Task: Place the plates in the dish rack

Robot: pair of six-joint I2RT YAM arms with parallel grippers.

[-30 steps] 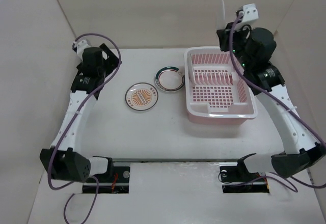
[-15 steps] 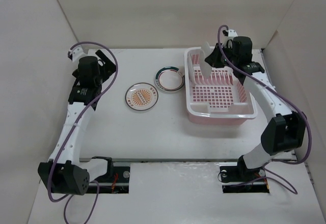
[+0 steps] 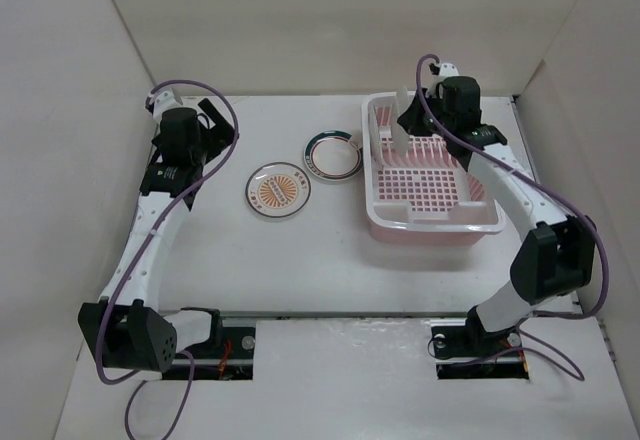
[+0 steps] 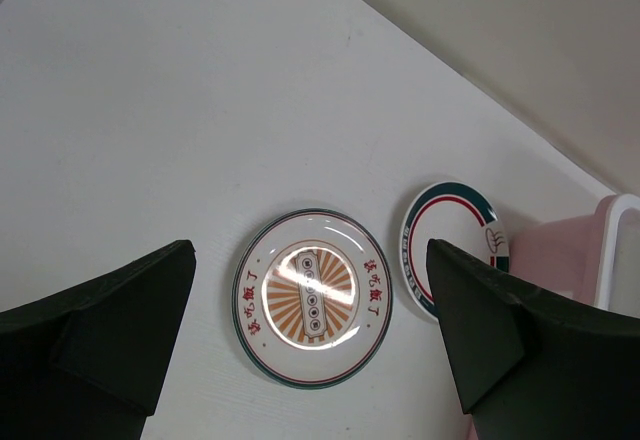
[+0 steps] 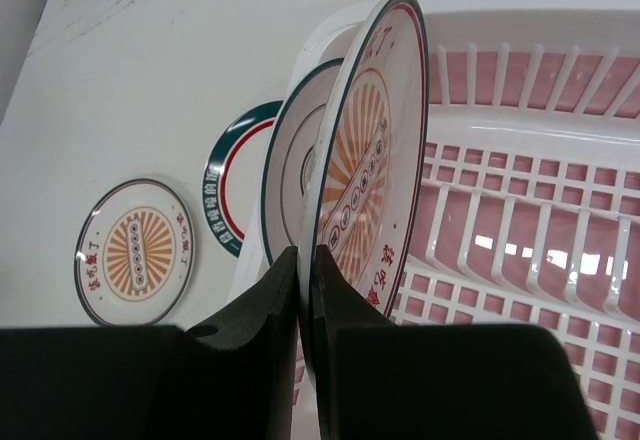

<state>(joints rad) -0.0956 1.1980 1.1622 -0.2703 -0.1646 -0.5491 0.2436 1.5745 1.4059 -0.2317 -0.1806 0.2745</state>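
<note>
I should next lower my right gripper into the rack's slots beside the plate with thin dark rings and let go of the sunburst plate's rim, as slots there are empty.
My right gripper (image 3: 410, 117) (image 5: 305, 256) is shut on the rim of an orange sunburst plate (image 5: 372, 140) and holds it on edge over the far left part of the pale pink dish rack (image 3: 455, 205) (image 5: 540, 210). A plate with thin dark rings (image 5: 288, 165) stands on edge just left of it. A second sunburst plate (image 3: 277, 189) (image 4: 312, 298) and a green-rimmed plate (image 3: 333, 154) (image 4: 450, 245) lie flat on the table left of the rack. My left gripper (image 3: 208, 120) (image 4: 308, 260) is open and empty, above and left of these two plates.
The white table top (image 3: 300, 260) is enclosed by beige walls at the left, back and right. The rack's edge (image 4: 605, 260) shows at the right of the left wrist view. Purple cables run along both arms.
My right arm has come down from high at the back right and brought the held plate to the rack's far left end. My left gripper has shifted slightly.
</note>
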